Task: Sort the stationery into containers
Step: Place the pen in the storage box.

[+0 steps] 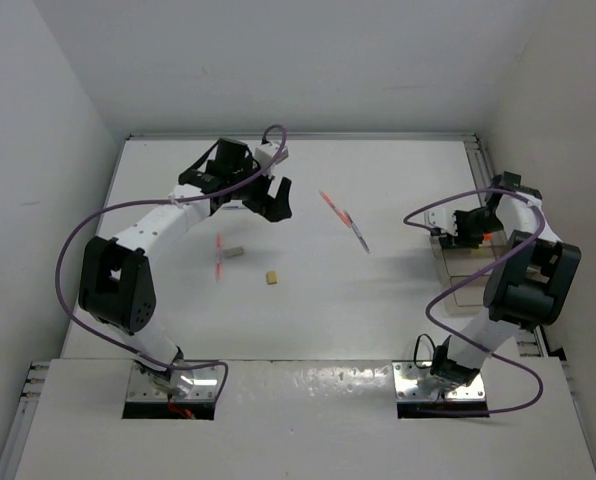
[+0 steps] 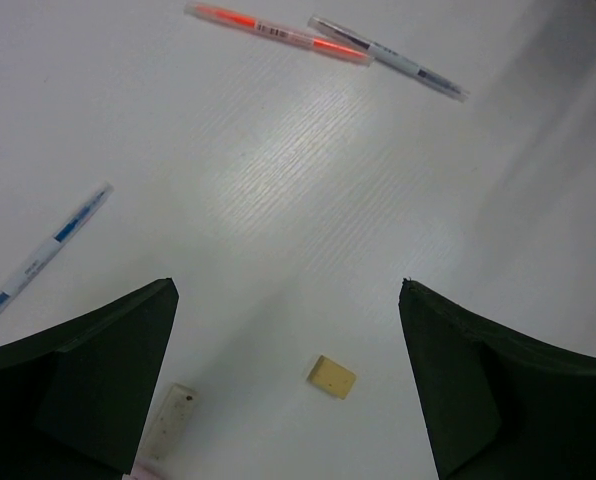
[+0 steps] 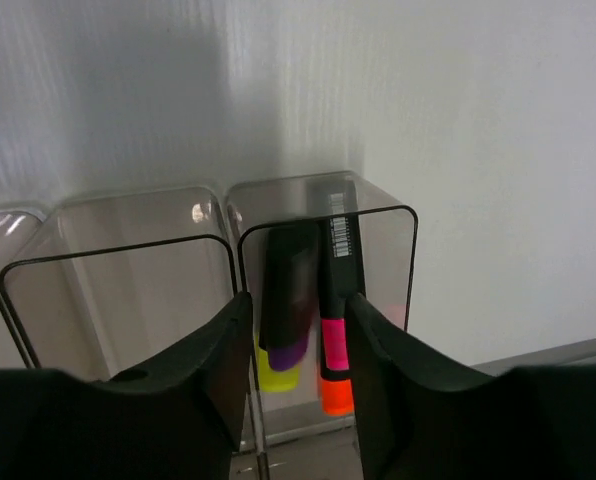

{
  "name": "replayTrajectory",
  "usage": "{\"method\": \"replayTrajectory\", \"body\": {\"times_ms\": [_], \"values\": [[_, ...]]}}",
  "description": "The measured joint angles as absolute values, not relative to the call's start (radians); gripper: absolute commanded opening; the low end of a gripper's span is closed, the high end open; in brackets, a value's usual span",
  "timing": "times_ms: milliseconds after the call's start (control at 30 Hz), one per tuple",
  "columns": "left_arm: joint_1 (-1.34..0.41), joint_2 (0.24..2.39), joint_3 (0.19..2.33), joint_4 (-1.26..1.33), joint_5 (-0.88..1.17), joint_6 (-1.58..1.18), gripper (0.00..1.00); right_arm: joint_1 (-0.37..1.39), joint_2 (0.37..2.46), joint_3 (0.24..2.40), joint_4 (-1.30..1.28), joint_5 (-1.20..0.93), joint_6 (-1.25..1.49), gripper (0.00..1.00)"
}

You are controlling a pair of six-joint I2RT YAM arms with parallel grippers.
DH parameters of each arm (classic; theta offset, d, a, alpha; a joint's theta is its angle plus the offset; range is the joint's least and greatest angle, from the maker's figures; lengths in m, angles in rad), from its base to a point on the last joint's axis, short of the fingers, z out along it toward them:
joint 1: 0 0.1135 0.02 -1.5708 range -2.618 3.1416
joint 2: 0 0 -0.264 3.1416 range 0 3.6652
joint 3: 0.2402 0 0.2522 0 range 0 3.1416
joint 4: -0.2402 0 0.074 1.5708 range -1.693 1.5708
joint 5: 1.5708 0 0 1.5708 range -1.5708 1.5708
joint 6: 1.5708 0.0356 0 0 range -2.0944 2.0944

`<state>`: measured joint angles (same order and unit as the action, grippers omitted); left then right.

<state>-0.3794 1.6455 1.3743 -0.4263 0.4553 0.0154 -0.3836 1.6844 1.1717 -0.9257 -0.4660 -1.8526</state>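
Observation:
The tan eraser lies at an angle to the open fingers of the robot's left gripper, so the left gripper will next move back and down and turn square to the sides of the tan eraser [image 2: 332,376] before it closes.
My left gripper [image 1: 269,196] is open and empty above the table, and it also shows in the left wrist view [image 2: 288,290]. Below it lie a tan eraser [image 2: 332,376] and a grey eraser [image 2: 168,422]. An orange pen [image 2: 278,33], a grey pen [image 2: 388,57] and a blue-and-white pen [image 2: 48,255] lie farther out. My right gripper [image 3: 298,300] is open over a clear container [image 3: 328,212]. That container holds several highlighters with purple [image 3: 288,352], yellow, pink [image 3: 335,340] and orange ends. Nothing sits between its fingers.
A row of clear containers [image 1: 468,275] stands at the table's right edge; the one beside the filled box [image 3: 118,240] looks empty. In the top view the erasers [image 1: 234,253] [image 1: 272,277] and a thin red pen [image 1: 219,258] lie left of centre. White walls enclose the table.

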Motion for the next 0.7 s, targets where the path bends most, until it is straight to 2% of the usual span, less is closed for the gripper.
{"method": "replayTrajectory", "body": {"times_ms": [33, 100, 333, 533, 700], "values": [[-0.376, 1.645, 1.361, -0.424, 0.45, 0.022, 1.0, -0.382, 1.692, 1.172, -0.915, -0.458, -1.849, 0.49], [-0.37, 1.643, 1.332, -0.423, 0.444, 0.051, 0.98, -0.378, 1.699, 1.172, -0.903, -0.448, -1.84, 0.52], [-0.373, 1.629, 1.238, -0.477, 0.479, 0.228, 0.86, -0.377, 1.651, 1.185, -0.905, -0.516, -1.682, 0.51], [-0.472, 1.591, 1.09, -0.531, 0.443, 0.39, 0.82, -0.377, 1.401, 1.214, -0.893, -0.721, -1.252, 0.54], [-0.547, 1.6, 1.031, -0.558, 0.395, 0.444, 0.82, -0.377, 1.113, 1.097, -0.775, -0.869, -0.796, 0.58]]}}
